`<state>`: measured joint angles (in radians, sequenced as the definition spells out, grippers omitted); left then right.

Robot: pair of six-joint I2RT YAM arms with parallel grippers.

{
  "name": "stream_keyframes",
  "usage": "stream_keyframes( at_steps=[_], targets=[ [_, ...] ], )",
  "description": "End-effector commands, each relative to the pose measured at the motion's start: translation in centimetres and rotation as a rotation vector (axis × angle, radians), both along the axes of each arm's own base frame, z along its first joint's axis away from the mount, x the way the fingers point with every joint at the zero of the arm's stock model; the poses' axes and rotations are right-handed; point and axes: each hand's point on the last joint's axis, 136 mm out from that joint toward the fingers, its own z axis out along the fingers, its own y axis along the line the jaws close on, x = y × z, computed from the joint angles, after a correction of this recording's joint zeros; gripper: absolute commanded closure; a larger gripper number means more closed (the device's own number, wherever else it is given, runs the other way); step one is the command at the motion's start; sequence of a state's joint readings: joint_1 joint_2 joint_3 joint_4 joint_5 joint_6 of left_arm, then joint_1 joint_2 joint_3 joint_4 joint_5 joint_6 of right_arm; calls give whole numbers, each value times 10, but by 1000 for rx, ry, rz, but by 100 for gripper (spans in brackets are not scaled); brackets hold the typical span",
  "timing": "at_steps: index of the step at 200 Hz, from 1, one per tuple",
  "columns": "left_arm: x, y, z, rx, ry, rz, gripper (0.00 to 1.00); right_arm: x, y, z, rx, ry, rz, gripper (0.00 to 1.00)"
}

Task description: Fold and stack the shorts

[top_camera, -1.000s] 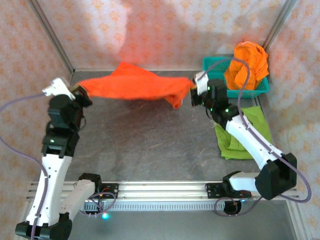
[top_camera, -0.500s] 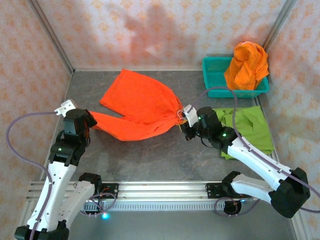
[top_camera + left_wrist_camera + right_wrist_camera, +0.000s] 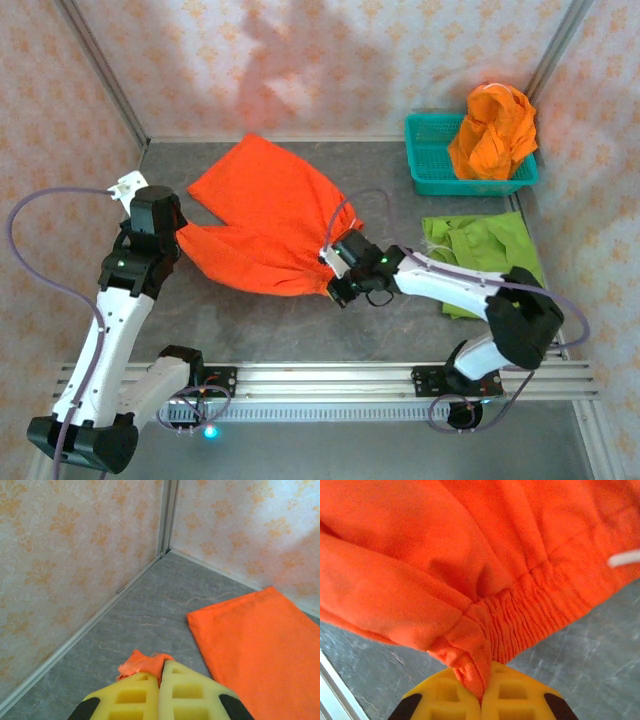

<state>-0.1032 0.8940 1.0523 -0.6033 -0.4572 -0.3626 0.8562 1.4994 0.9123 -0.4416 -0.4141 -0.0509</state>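
Observation:
My left gripper carries the shorts' hem outward onto that leg's corner by the back wall (image 3: 252, 143) (image 3: 269, 594) next and releases it, since the shorts' far leg lies flat and uncovered.
A pair of bright orange shorts (image 3: 268, 220) lies spread on the grey table between my two arms. My left gripper (image 3: 178, 238) is shut on a bunched corner of the orange shorts (image 3: 145, 662) at their left edge. My right gripper (image 3: 333, 282) is shut on the gathered elastic waist (image 3: 485, 630) at their near right corner, and a white drawstring (image 3: 625, 559) shows beside it. Lime green shorts (image 3: 490, 255) lie flat at the right. More orange shorts (image 3: 492, 130) are heaped in the basket.
A teal plastic basket (image 3: 430, 160) stands at the back right against the wall. Patterned walls (image 3: 300, 60) close in the back and both sides, with a metal corner post (image 3: 167, 515) close to my left gripper. An aluminium rail (image 3: 330, 385) runs along the near edge.
Both grippers came down and toward the near side with the orange shorts, which went from hanging stretched in the air to lying spread on the table. The right gripper also moved left.

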Motion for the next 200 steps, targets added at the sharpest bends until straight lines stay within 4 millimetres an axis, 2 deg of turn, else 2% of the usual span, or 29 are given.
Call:
stream_keyframes(
  at_steps=[1,21,52,69,86,121,162,200],
  targets=[
    [-10,10,11,62,12,40,100,-1,-4,9,-20,38,-49,100],
    [-13,12,21,85,5,40,100,2,-14,28,-21,-8,-64,100],
    [-15,11,47,112,-21,20,100,16,-43,73,17,-66,-162,100],
    [-8,7,63,119,-50,-12,100,27,-56,94,52,-109,-220,100],
    [5,3,77,125,-62,-34,100,37,-59,107,75,-136,-252,100],
    [52,-9,89,114,-42,-86,100,57,-58,103,37,-131,-307,100],
    [116,-20,92,113,-4,-121,100,88,-71,93,-9,-122,-439,100],
    [172,-24,72,137,90,-137,100,111,-87,86,-15,-105,-524,100]
  ],
)
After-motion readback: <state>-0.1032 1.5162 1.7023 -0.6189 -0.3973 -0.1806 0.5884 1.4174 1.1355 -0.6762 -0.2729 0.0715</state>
